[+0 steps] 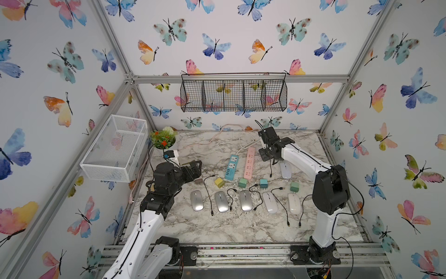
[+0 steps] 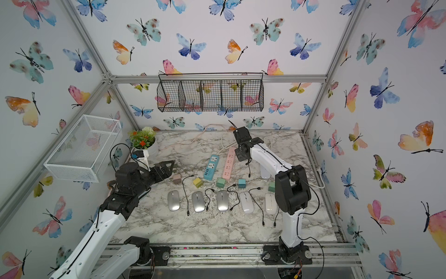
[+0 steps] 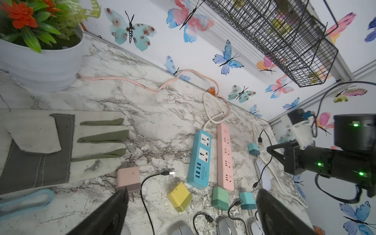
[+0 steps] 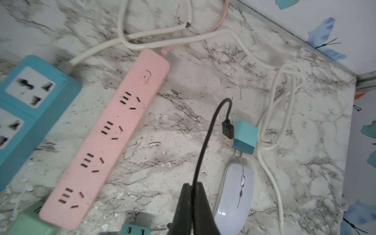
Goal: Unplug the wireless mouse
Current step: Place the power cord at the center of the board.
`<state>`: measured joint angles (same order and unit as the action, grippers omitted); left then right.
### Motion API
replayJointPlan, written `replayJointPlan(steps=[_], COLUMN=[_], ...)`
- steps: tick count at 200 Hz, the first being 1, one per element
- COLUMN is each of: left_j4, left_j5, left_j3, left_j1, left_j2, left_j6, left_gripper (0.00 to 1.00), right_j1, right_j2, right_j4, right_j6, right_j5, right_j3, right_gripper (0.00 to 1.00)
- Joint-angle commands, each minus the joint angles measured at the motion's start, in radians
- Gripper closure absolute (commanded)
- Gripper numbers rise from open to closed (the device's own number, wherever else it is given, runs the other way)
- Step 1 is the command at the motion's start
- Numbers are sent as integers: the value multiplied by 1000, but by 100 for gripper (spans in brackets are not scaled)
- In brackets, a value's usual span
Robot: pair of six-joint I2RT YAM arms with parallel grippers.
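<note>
My right gripper lowers the thin black cable [image 4: 205, 142] next, as its ends hang free, onto the bare marble below, beside the lilac mouse, and releases it there.
A pale lilac wireless mouse [image 4: 236, 195] lies on the marble table [image 1: 217, 224] at the back right, also seen in a top view [image 1: 285, 169]. My right gripper [image 4: 192, 186] is shut on a thin black cable [image 4: 205, 142] just beside it. The cable's USB plug [image 4: 227, 130] hangs free against a teal charger [image 4: 245, 136]. In the left wrist view the cable's small end [image 3: 255, 185] dangles apart from the mouse [image 3: 263, 177]. My left gripper [image 1: 196, 166] stands open over the table's left side with nothing between its fingers [image 3: 109, 213].
Several mice [image 1: 221, 201], loose black cables [image 1: 208, 193] and coloured chargers [image 1: 219, 182] lie in rows at the front. A blue power strip [image 1: 231, 167] and a pink one [image 1: 249, 162] sit mid-table. Plant pot [image 1: 164, 140], glove [image 3: 50, 146] and white basket [image 1: 115, 147] are at the left.
</note>
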<state>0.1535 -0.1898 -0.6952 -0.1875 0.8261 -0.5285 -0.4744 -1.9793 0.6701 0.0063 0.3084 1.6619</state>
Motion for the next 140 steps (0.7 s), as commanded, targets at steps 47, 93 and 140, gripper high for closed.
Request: replayJointPlan(steps=[47, 93, 140], left_j4=[21, 21, 7], left_j5=[-33, -22, 4], left_j3=[-11, 6, 46], left_j1=[16, 15, 16], left_j2=[-28, -39, -36], left_j6=[11, 11, -40], left_gripper=[2, 2, 2], right_j1=[38, 56, 72], right_j2=[-205, -251, -246], right_j4=[115, 100, 43], right_j6=[-55, -54, -46], right_j5=[98, 86, 22], right_j3=[150, 152, 107], right_gripper=[99, 99, 99])
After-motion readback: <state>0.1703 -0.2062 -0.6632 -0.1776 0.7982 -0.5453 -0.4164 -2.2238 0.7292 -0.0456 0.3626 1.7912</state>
